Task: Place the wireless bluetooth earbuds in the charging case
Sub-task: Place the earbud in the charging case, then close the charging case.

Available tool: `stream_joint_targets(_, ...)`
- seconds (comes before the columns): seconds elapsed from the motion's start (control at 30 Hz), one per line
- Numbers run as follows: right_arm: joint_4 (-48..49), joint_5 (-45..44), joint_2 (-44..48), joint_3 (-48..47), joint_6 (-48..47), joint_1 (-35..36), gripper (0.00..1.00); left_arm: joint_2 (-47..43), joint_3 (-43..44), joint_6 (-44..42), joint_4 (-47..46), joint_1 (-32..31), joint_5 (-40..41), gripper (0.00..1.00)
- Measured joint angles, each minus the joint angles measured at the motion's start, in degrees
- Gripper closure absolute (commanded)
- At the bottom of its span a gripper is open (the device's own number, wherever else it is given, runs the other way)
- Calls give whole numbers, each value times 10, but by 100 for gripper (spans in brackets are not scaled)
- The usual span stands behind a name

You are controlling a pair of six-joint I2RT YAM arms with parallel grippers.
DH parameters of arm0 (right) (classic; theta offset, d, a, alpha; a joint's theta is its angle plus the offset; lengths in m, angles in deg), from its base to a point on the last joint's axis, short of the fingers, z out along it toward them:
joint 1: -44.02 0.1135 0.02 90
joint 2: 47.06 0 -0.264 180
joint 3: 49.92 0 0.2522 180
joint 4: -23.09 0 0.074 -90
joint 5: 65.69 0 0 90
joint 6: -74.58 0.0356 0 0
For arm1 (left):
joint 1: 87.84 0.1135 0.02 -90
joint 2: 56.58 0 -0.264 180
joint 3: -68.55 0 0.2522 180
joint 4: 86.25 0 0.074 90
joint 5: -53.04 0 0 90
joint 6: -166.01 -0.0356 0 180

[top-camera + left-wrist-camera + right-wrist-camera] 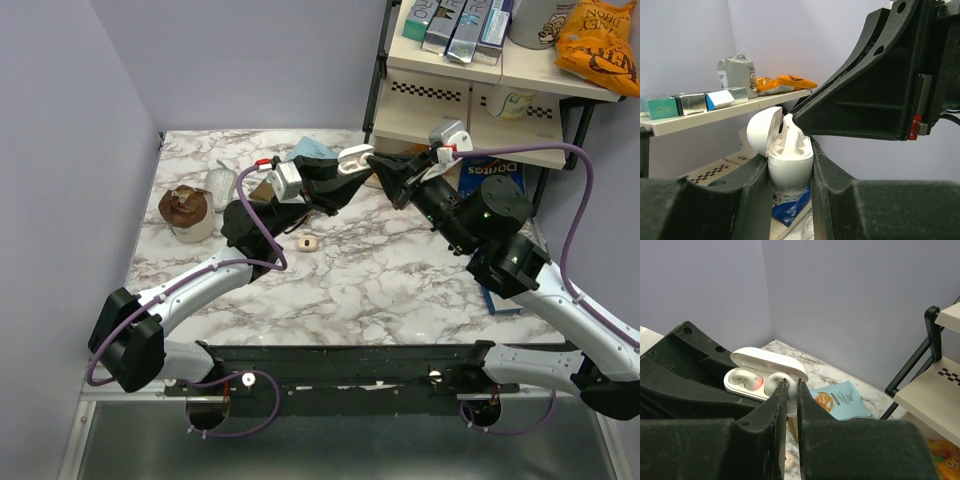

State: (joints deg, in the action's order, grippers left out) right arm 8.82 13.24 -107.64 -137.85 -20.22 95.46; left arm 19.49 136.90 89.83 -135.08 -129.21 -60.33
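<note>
The bare marble beside the small beige object is clear for releasing the case, so my left gripper will move down to it next, tilting toward the table.
My left gripper is shut on the white charging case, holding it above the table with its lid open. In the left wrist view the case sits upright between the fingers. One white earbud stands half in the right-hand slot of the case, with its top sticking out. My right gripper is nipped on that earbud, with only a narrow gap between the tips. A small pale object with a dark spot in its middle lies on the marble below.
A pale container lined with a brown bag and a clear crumpled cup stand at the left. A light-blue chips packet lies at the back. A blue Doritos bag sits under the shelf rack at the right.
</note>
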Motion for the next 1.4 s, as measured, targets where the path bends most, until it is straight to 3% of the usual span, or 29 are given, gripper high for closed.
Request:
stream_joint_targets(0.27,0,-2,5,1,-3,0,56,0,0,5,-3,0,0,100)
stream_joint_targets(0.47,-5,-3,21,1,0,0,50,-2,-4,5,-6,0,4,100)
stream_joint_targets(0.7,-6,-18,34,1,5,0,49,-4,-8,8,-10,0,1,100)
stream_joint_targets(1.03,-75,-60,-14,-101,5,0,49,-7,-11,85,-13,0,-154,100)
stream_joint_targets(1.4,-188,-18,-59,-144,14,0,50,-38,-28,70,31,0,-187,100)
